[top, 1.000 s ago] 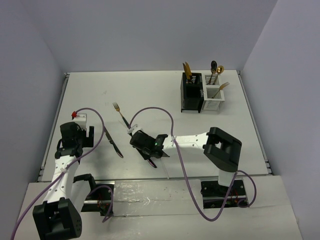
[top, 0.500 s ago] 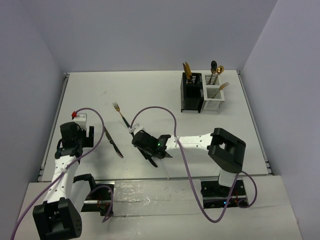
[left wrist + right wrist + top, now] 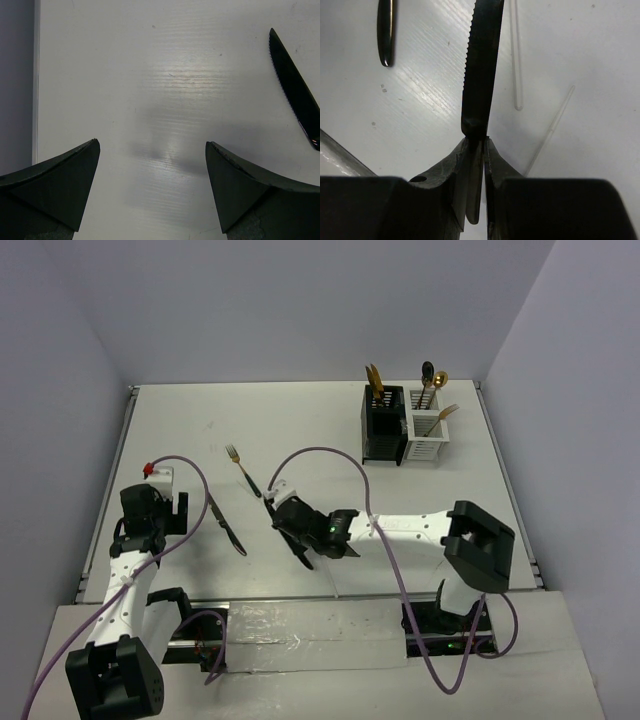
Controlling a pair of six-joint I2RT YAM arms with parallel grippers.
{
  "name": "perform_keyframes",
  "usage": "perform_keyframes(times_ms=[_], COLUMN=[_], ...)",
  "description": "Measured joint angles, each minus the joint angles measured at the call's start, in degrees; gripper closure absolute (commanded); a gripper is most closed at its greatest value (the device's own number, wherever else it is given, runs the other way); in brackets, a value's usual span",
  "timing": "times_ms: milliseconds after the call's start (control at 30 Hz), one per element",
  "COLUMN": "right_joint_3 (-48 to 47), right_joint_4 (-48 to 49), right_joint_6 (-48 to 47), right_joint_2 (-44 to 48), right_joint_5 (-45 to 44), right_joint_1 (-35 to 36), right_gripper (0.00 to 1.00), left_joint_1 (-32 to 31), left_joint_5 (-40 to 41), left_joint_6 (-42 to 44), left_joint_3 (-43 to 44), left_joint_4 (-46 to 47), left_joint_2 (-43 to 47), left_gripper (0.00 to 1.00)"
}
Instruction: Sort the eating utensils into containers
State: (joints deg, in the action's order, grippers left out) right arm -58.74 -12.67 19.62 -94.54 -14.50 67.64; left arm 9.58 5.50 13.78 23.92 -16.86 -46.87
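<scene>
The robot will next lift its right gripper away from its base and tilt the knife blade-up. Then it will lower the knife's handle into the black caddy's far end (image 3: 385, 400).
My right gripper (image 3: 290, 524) is shut on an all-black serrated knife (image 3: 480, 70). The blade sticks out past the fingertips just above the table, and the handle runs back between the jaws (image 3: 304, 554). My left gripper (image 3: 152, 508) is open and empty (image 3: 152, 145) over bare table. A second black knife (image 3: 228, 530) lies just to its right (image 3: 295, 92). A gold fork with a dark handle (image 3: 243, 470) lies further back. The black caddy (image 3: 381, 436) and white caddy (image 3: 424, 442) stand joined at the far right, with several utensils upright in them.
Two thin white sticks (image 3: 516, 55) (image 3: 552, 127) lie on the table under my right gripper. A dark utensil handle tip (image 3: 386, 30) lies to their left. Purple cables loop over both arms. The walls rise close on the left, back and right.
My right arm's elbow has swung to the right, and its gripper with the black knife has shifted slightly right and upward. The left arm has not moved.
</scene>
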Motion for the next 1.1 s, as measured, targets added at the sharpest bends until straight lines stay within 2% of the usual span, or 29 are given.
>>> perform_keyframes(times_ms=[200, 400, 667, 867, 1000, 1100], right_joint_3=[1.2, -2.7, -7.8, -8.9, -13.5, -18.1], right_joint_4=[1.8, 6.8, 23.2, 37.8, 44.6, 46.1], right_joint_6=[-2.4, -12.6, -24.8, -28.2, -28.2, -28.1], right_joint_2=[9.3, 18.2, 20.0, 11.5, 0.5, -9.5], right_joint_5=[-4.3, -9.9, -7.0, -1.6, 2.3, 4.6], right_joint_1=[0.0, -2.8, -22.4, -37.6, -44.4, -48.9], right_gripper=[1.00, 1.00, 1.00, 1.00, 1.00, 1.00], left_joint_1=[0.0, 0.0, 0.0, 0.0, 0.0, 0.0], left_joint_5=[0.0, -0.7, -2.0, -2.6, -2.6, -2.5], left_joint_6=[0.0, 0.1, 1.5, 2.5, 3.1, 3.2], left_joint_3=[0.0, 0.1, 4.4, 8.3, 9.7, 11.0], left_joint_4=[0.0, -0.2, -1.4, -1.5, -1.5, -1.4], left_joint_2=[0.0, -0.5, -2.3, -5.2, -7.3, -9.0], left_gripper=[0.03, 0.03, 0.03, 0.04, 0.04, 0.04])
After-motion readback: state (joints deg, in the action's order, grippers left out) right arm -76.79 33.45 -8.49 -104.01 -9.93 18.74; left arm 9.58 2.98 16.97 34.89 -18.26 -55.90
